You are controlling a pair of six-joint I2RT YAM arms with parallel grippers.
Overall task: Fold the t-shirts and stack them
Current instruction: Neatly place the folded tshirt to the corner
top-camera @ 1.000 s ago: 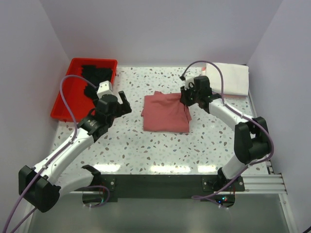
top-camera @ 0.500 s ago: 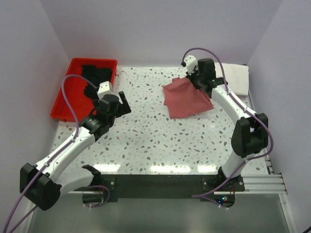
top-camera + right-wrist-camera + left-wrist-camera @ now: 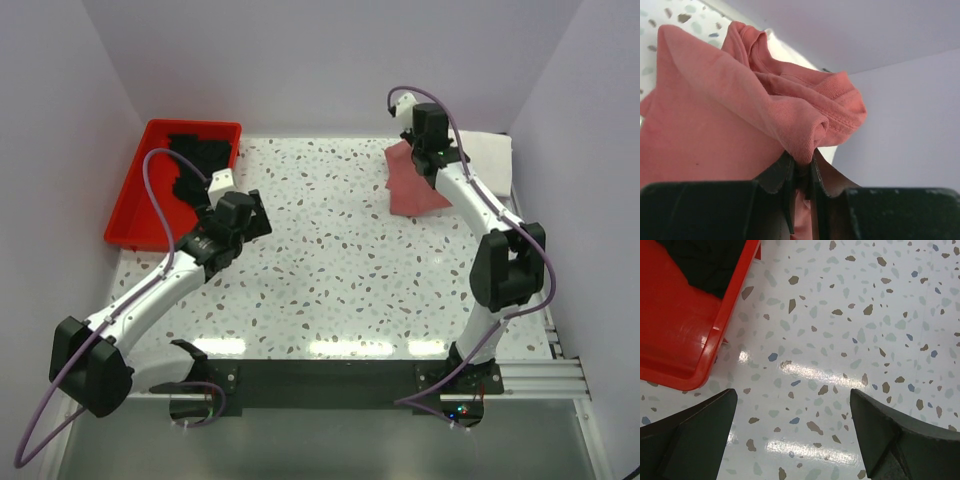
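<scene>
My right gripper should next take the dusty-rose t-shirt [image 3: 413,180] across and let it go over the white t-shirt [image 3: 483,160], as that lies to the gripper's right in the top view.
A folded dusty-rose t-shirt [image 3: 413,180] hangs above the table's back right, pinched by my right gripper [image 3: 428,152], whose jaws are shut on a bunched fold of it [image 3: 802,145]. Right behind it a white t-shirt [image 3: 483,160] lies folded in the back right corner. A black t-shirt [image 3: 196,157] lies crumpled in the red tray [image 3: 135,215] at the back left. My left gripper [image 3: 255,208] hovers open beside the tray's right edge, over bare table. In the left wrist view its fingers [image 3: 892,432] stand wide apart with nothing between them, the tray's corner [image 3: 685,335] at upper left.
White walls close in the table at the back and both sides. The red tray takes up the back left corner. Both arm bases sit at the near edge, with purple cables looping over each arm.
My right gripper has carried the rose t-shirt from the table's middle up and to the back right, beside the white one. The left arm has shifted slightly toward the centre.
</scene>
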